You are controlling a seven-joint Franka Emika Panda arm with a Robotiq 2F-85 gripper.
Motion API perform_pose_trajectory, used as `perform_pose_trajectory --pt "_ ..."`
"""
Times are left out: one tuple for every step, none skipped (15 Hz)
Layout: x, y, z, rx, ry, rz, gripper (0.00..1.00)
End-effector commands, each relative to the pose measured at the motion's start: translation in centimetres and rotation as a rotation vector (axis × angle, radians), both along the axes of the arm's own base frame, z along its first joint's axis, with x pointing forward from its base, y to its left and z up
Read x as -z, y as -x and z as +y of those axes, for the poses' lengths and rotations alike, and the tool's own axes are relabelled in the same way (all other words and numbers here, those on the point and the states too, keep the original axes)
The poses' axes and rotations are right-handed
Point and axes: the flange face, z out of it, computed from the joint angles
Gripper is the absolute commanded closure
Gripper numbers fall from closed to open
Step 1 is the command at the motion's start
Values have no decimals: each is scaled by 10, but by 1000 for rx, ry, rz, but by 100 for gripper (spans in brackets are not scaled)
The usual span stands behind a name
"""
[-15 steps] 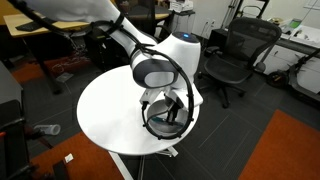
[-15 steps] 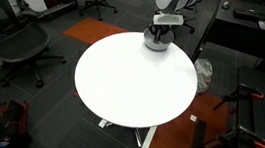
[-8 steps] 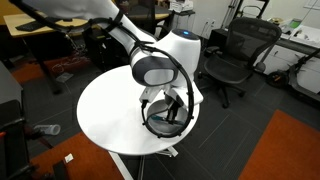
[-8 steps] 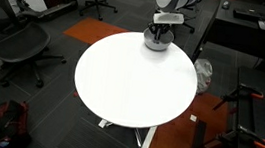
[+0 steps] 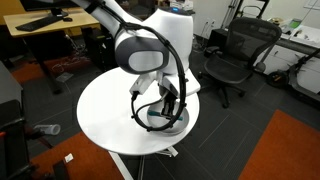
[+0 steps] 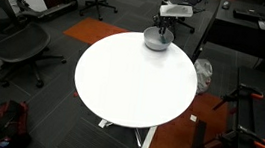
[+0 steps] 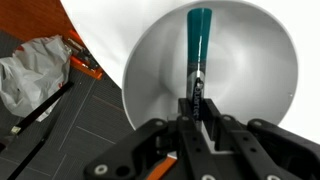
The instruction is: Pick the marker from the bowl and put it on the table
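Observation:
The gripper lifts from the bowl (image 5: 163, 123) next, moves past the bowl's rim and lowers over the white tabletop to release the marker, since that area is empty.
The teal-blue marker (image 7: 198, 40) is clamped by its dark end between my gripper's fingers (image 7: 198, 104) and hangs over the inside of the shiny grey bowl (image 7: 255, 60). The bowl stands near the edge of the round white table (image 7: 105, 25). In both exterior views the gripper (image 5: 170, 101) (image 6: 165, 25) is just above the bowl (image 5: 163, 123) (image 6: 156, 41), on the table (image 5: 105, 110) (image 6: 131, 84). The marker can be made out in those views.
Black office chairs (image 5: 235, 55) (image 6: 15, 41) stand around the table. A wooden desk (image 5: 45, 30) is behind it. A crumpled white bag (image 7: 30, 70) (image 6: 203, 74) lies on the floor beside the table's edge. Orange carpet (image 5: 285, 150) covers part of the floor.
The arm has risen. The gripper has moved up out of the bowl with the marker held in it.

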Motion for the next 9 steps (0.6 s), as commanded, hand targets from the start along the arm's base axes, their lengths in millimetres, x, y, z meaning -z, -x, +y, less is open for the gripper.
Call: perform_pose_trajectory --pt "-34 26 13 -18 37 -43 95" --pt "-40 29 16 -36 50 -55 95" --pt "-46 32 19 -49 60 -64 95" --pt "-50 34 25 -78 73 -67 95" --pt "-55 36 30 -100 84 -70 95" --pt "-59 38 37 -133 88 -76 95" --pt "-63 40 45 -167 89 -82 95" --pt "-66 42 53 -197 91 -87 95" --pt "-68 44 63 -228 91 -92 95"
